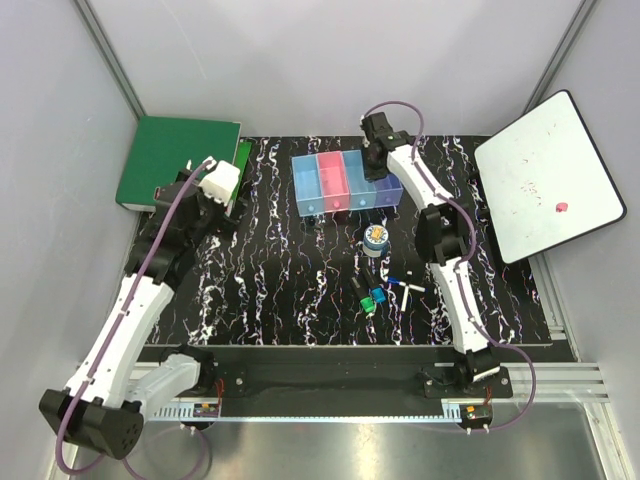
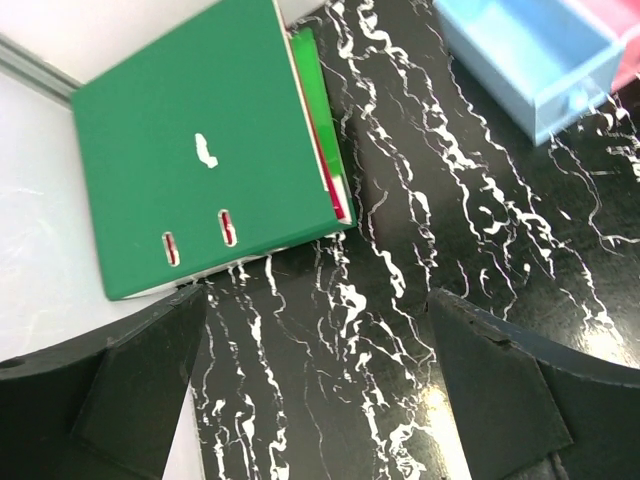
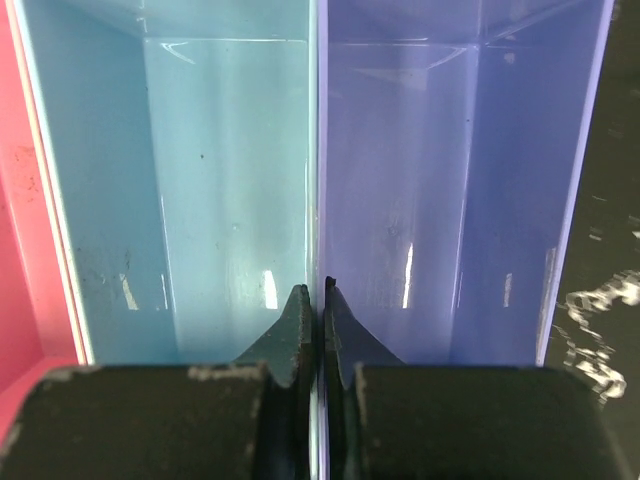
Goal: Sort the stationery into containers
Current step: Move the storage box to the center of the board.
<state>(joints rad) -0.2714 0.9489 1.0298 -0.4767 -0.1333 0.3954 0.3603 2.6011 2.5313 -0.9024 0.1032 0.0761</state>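
My right gripper needs to draw the pinched side of the bins back toward the blue-rimmed tape roll (image 1: 376, 238) and release it there, as the bins stand apart from the stationery in front.
The containers (image 1: 345, 183) are four joined bins in a row at the back of the mat: light blue, pink, light blue (image 3: 220, 180) and purple-blue (image 3: 440, 180). My right gripper (image 3: 313, 290) hangs over them, shut, one finger on each side of the thin wall between the last two bins, pinching it. Both of those bins look empty. The stationery lies in front: a blue-rimmed tape roll (image 1: 376, 238), short markers (image 1: 372, 296) and a thin white pen (image 1: 406, 285). My left gripper (image 2: 315, 300) is open over bare mat, holding nothing.
A green ring binder (image 2: 200, 150) lies at the back left, just beyond the left gripper's fingers. A white board with a black rim (image 1: 545, 175) rests at the right. The first light blue bin (image 2: 525, 60) shows at the top right of the left wrist view.
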